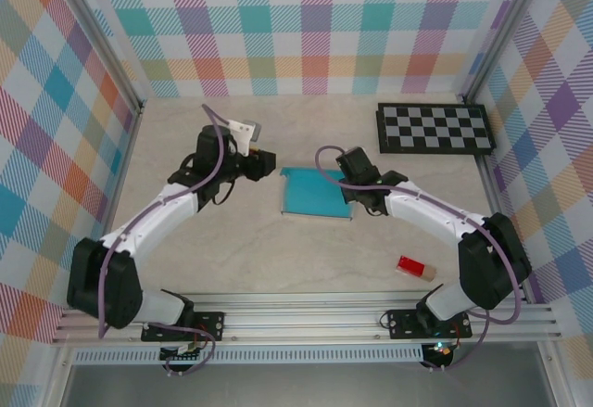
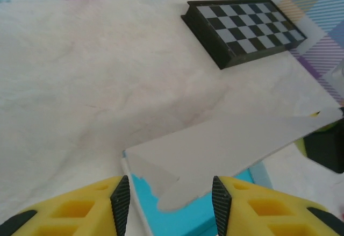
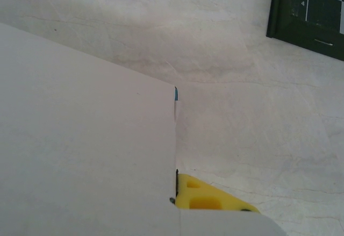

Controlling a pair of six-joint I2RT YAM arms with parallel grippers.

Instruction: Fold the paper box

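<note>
I should move my right gripper back toward the base next, pull the paper box's white side over its teal side and let go of it there, because that teal side is still uncovered.
The paper box lies mid-table with its teal face up and its edges raised. My left gripper hovers just off its left edge. In the left wrist view the left gripper is open, its black pads apart over the teal face, and a white flap rises ahead without touching them. My right gripper sits at the box's right edge. In the right wrist view the right gripper is shut on a white wall of the box. One yellow finger shows; the other is hidden behind the card.
A black-and-white checkerboard lies at the back right, also seen as the checkerboard in the left wrist view. A small red block rests near the right arm's base. Plaid walls enclose the pale table.
</note>
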